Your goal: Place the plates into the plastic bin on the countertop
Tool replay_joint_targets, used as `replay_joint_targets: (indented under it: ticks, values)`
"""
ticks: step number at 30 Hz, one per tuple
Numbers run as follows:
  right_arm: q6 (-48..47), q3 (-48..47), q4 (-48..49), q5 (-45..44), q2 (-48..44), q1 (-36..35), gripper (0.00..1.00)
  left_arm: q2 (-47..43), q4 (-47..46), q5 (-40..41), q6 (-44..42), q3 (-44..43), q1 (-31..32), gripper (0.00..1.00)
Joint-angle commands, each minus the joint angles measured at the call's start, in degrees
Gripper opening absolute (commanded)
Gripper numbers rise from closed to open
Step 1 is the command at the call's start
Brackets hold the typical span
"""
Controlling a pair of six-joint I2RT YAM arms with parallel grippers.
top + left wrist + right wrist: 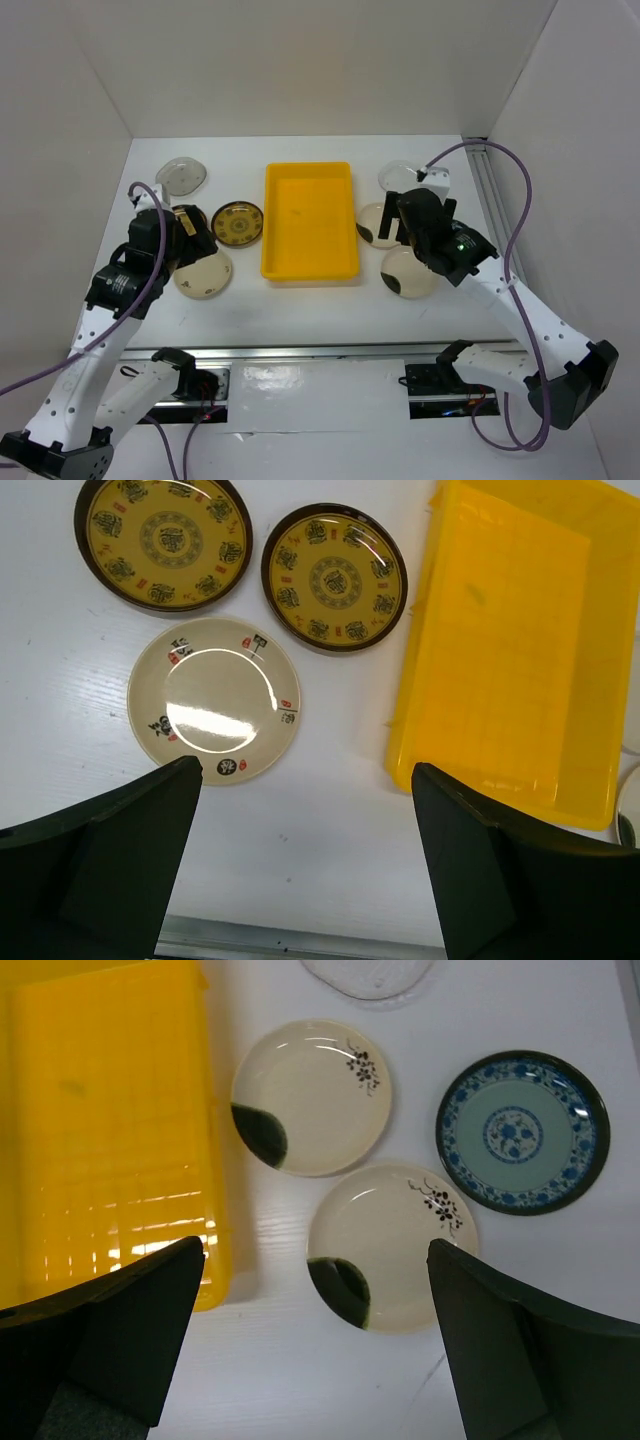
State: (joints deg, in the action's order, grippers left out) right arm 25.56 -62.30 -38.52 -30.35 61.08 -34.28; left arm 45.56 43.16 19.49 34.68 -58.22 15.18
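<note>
The right gripper moves back and down next, onto the nearer cream plate's rim on the side away from the bin (310, 222), where empty countertop leaves room.
The yellow plastic bin (310, 222) stands empty mid-countertop. Left of it lie a clear glass plate (182, 176), two yellow-and-brown plates (238, 224) and a cream plate (203, 275). My left gripper (190, 235) hovers open above them. The left wrist view shows two yellow-and-brown plates (163, 540) (334, 578), the cream plate (214, 700) and the bin (510, 650). My left gripper (305, 770) is empty. Right of the bin lie two cream plates with dark patches (310, 1097) (392, 1248), a blue-patterned plate (522, 1132) and a clear plate (368, 975). My right gripper (316, 1245) is open above them.
White walls bound the countertop on the left, back and right. A metal rail (330, 352) runs along the near edge by the arm bases. A purple cable (500, 160) loops over the right arm near the right wall.
</note>
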Motion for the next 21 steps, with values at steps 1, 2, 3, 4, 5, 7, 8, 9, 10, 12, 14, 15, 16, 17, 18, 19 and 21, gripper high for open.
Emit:
replay_joint_targets:
  ticks: [1,2,3,4,5,7,8,9,10,12,14,15,16,17,18,19,21]
  values:
    - [6.0,-1.1,-4.7,-6.6,-0.1,1.3,1.00,-0.5,-2.5,-3.0,-1.7,-0.1,-0.2,1.00]
    - [7.3,-1.1,-4.7,-6.7,-0.1,1.8,1.00,-0.5,-3.1,-3.0,-2.3,-0.1,-0.2,1.00]
    - [8.5,-0.2,-5.5,-6.7,-0.1,1.9,1.00,-1.0,-3.1,-3.7,-2.3,-0.1,-0.2,1.00]
    - [11.0,0.8,-5.5,-6.1,-0.1,2.5,1.00,-1.0,-3.1,-4.4,-2.9,-0.1,-0.2,1.00]
    - [13.4,2.2,-5.0,-6.1,-0.9,3.3,1.00,-1.0,-3.8,-5.2,-2.9,-0.1,-0.2,1.00]
    - [20.2,8.4,-2.5,-4.6,-2.4,5.4,1.00,-1.0,-4.3,-8.0,-4.4,0.5,-0.2,1.00]
    - [20.8,10.6,-1.0,0.2,-3.2,8.7,1.00,-1.0,-4.9,-9.0,-4.4,0.5,-0.2,1.00]
    - [21.3,14.6,0.3,2.6,-3.2,10.6,1.00,-0.2,-4.9,-9.6,-5.1,0.5,-0.2,1.00]
    - [22.1,16.7,2.7,4.6,-3.8,12.4,1.00,-0.2,-4.9,-10.4,-5.1,0.5,-0.2,1.00]
    - [23.4,21.6,5.1,8.3,-4.3,17.0,1.00,0.4,-4.9,-10.4,-5.1,0.5,-0.2,1.00]
    - [25.5,23.9,7.1,8.3,-4.3,19.3,1.00,0.4,-4.9,-11.0,-5.1,0.5,-0.2,1.00]
    - [26.2,24.9,7.8,8.3,-4.3,19.3,1.00,0.4,-4.9,-11.0,-5.1,0.5,-0.2,1.00]
    - [26.2,26.4,8.5,8.3,-3.5,20.0,1.00,0.4,-4.9,-11.0,-5.1,0.5,-0.2,1.00]
    - [27.4,27.1,9.8,8.9,-3.5,20.0,1.00,0.4,-4.9,-11.0,-5.1,0.5,-0.2,1.00]
    - [28.0,27.8,10.3,8.9,-2.6,20.0,1.00,0.4,-4.9,-11.0,-5.1,0.5,-0.2,1.00]
    - [28.0,28.5,10.8,8.9,-1.4,20.0,1.00,0.4,-4.9,-11.6,-5.1,0.5,-0.2,1.00]
    - [28.8,29.5,11.5,8.4,-0.3,20.0,1.00,0.4,-4.9,-12.1,-5.1,0.5,-0.2,1.00]
